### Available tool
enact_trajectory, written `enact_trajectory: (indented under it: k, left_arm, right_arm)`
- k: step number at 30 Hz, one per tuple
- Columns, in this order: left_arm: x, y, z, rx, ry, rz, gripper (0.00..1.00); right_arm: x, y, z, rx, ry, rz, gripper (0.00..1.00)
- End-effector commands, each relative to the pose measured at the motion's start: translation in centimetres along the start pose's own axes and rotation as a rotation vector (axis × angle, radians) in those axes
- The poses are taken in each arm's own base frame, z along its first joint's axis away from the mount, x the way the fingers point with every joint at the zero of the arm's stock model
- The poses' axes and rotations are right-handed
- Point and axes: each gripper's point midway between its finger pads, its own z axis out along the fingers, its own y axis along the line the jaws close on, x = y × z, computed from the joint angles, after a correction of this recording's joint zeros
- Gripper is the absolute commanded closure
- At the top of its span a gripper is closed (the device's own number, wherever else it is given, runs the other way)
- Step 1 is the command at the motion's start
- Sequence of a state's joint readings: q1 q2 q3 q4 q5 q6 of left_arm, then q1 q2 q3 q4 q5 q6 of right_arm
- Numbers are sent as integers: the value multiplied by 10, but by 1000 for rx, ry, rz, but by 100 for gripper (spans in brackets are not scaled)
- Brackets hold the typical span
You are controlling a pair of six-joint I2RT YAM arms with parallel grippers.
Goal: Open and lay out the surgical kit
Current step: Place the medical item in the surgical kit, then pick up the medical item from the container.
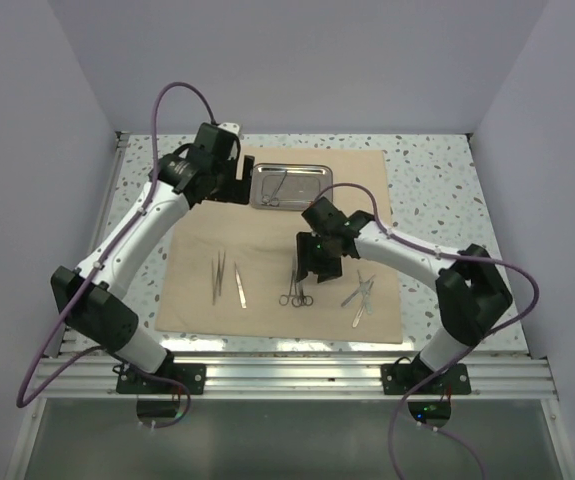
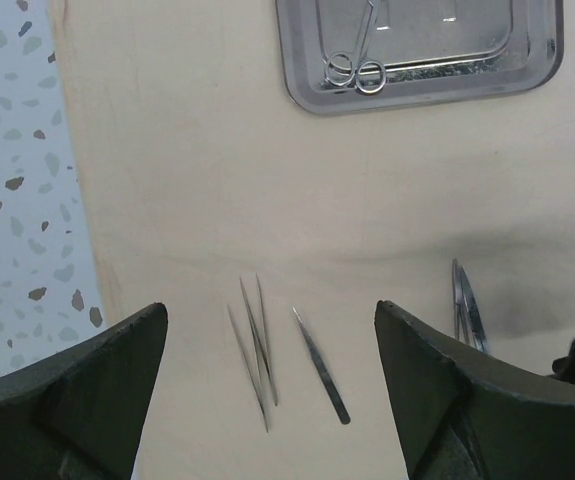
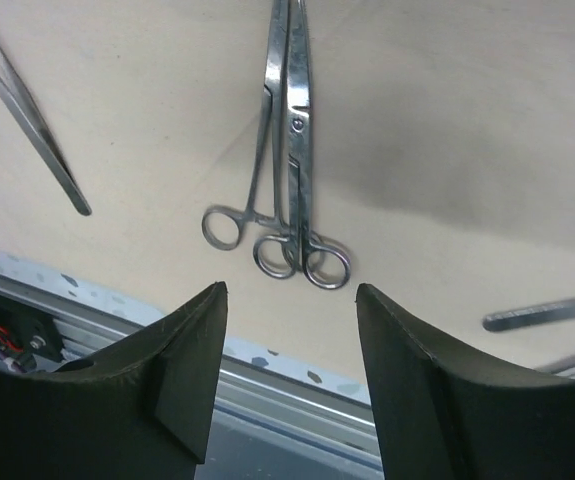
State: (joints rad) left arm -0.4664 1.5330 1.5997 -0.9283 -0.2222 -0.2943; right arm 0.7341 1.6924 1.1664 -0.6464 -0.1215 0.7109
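I need to bring my left gripper outward, to the right in the top view, and down onto the ring-handled instrument's far end [image 1: 283,178], as only that instrument is in the tray.
The tan cloth wrap [image 1: 267,235] lies spread flat on the table. The steel tray [image 1: 317,198] stands at its far edge with one ring-handled instrument [image 2: 357,60] in it. Thin tweezers [image 1: 219,277] and a single tweezer [image 1: 239,285] lie at the near left. Two ring-handled forceps [image 1: 297,290] lie in the middle, and probes [image 1: 362,292] at the near right. My left gripper [image 1: 235,190] is open and empty, up above the cloth next to the tray; the tweezers [image 2: 257,350] show between its fingers. My right gripper [image 1: 317,262] is open and empty just above the forceps [image 3: 287,150].
The cloth's near edge runs along the speckled table top [image 1: 437,190] close to the aluminium rail [image 1: 297,375] at the front. White walls close in the back and both sides. The tray's rim [image 2: 307,90] shows in the left wrist view.
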Motion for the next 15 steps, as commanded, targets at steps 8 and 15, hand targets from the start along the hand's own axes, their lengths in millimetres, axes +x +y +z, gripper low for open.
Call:
enact_trajectory:
  k: [8, 15]
  left_arm:
    - [-75, -39, 84, 43, -96, 29, 17]
    - [-82, -69, 180, 63, -50, 46, 19]
  right_arm:
    - [-8, -21, -107, 75, -214, -31, 41]
    - [10, -44, -133, 101, -260, -1, 40]
